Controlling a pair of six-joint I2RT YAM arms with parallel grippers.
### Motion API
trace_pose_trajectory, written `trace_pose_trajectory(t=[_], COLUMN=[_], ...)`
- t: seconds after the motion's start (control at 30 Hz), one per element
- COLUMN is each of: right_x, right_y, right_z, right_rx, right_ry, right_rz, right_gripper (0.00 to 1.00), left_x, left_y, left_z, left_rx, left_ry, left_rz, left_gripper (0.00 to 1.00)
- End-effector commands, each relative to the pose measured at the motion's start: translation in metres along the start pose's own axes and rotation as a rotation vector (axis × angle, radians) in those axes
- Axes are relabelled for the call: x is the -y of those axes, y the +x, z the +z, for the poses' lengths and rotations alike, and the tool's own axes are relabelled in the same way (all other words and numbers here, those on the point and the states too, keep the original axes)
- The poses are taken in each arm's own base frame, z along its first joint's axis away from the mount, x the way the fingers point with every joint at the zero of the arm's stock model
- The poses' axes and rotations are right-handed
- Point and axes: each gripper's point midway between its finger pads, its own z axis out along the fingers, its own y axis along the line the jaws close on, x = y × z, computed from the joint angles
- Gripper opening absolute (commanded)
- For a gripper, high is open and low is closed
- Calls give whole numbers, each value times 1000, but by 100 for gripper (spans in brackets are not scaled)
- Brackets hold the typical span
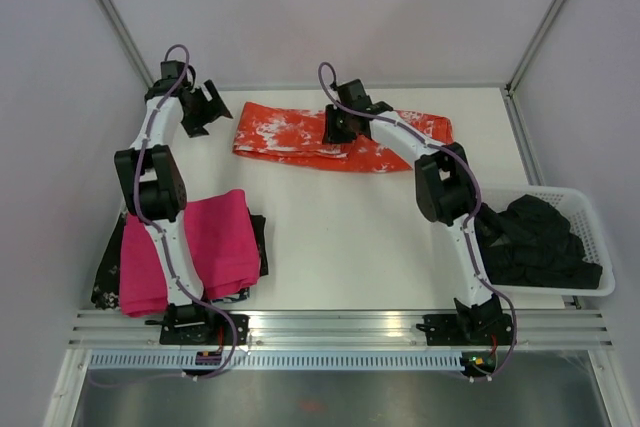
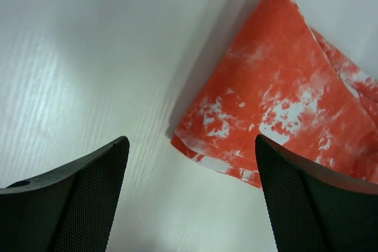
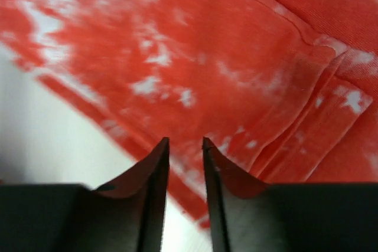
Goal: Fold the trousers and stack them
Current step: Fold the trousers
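My open left gripper lowers toward the right in the top view next. The near corner of the trousers' closer end (image 1: pixel 238 149) (image 2: pixel 186 136) lies below it on that side.
The orange-red trousers (image 1: pixel 290 132) with white blotches lie folded lengthwise in a long strip across the back of the table. My left gripper (image 1: pixel 212 107) is open and empty just off their left end. In the left wrist view that end of the trousers (image 2: pixel 283 87) lies ahead between the spread fingers of the left gripper (image 2: pixel 190 141). My right gripper (image 1: pixel 335 127) hovers over the middle of the strip. In the right wrist view the right gripper (image 3: pixel 185 141) has its fingers almost together, with only a narrow gap and nothing gripped, just above the trousers (image 3: pixel 207 45).
A folded magenta-pink cloth (image 1: pixel 215 237) lies at the near left on a dark patterned garment (image 1: pixel 105 277). A white basket (image 1: pixel 592 215) holding black garments (image 1: pixel 535 242) stands at the right edge. Enclosure walls close in the back and the sides.
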Motion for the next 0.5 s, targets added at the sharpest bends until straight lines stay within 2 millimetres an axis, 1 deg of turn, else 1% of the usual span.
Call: trace_pose_trajectory(t=[0.0,0.03,0.07,0.13,0.17,0.2,0.23,0.33,0.37,0.43,0.47], right_x=[52,64,70,81,84,89,91,92,90,76,67], right_y=[22,29,35,39,41,50,54,61,57,38,21], right_z=[33,34,36,36,36,36,37,36,34,25,19], right_rx=[-77,-104,-119,-120,-120,-137,-143,-163,-155,-109,-70], right_ry=[177,235,256,301,309,320,327,328,323,287,266], right_rz=[-6,-18,-27,-45,-55,-56,-57,-46,-43,-38,-41], right_gripper=[32,28,28,28,28,27,27,25,25,31,33], left_x=[26,23,21,19,22,23,24,22,24,24,24], left_y=[24,26,33,39,46,47,51,58,62,67,69], left_z=[31,36,46,53,59,62,64,75,76,82,84], left_rx=[-54,-61,-81,-100,-122,-128,-135,-163,-178,-194,-201], left_ry=[133,129,139,161,200,217,227,243,267,276,282], left_rz=[170,171,173,175,181,186,186,187,190,188,185], left_gripper=[91,91,91,92,92,92,92,92,92,90,85])
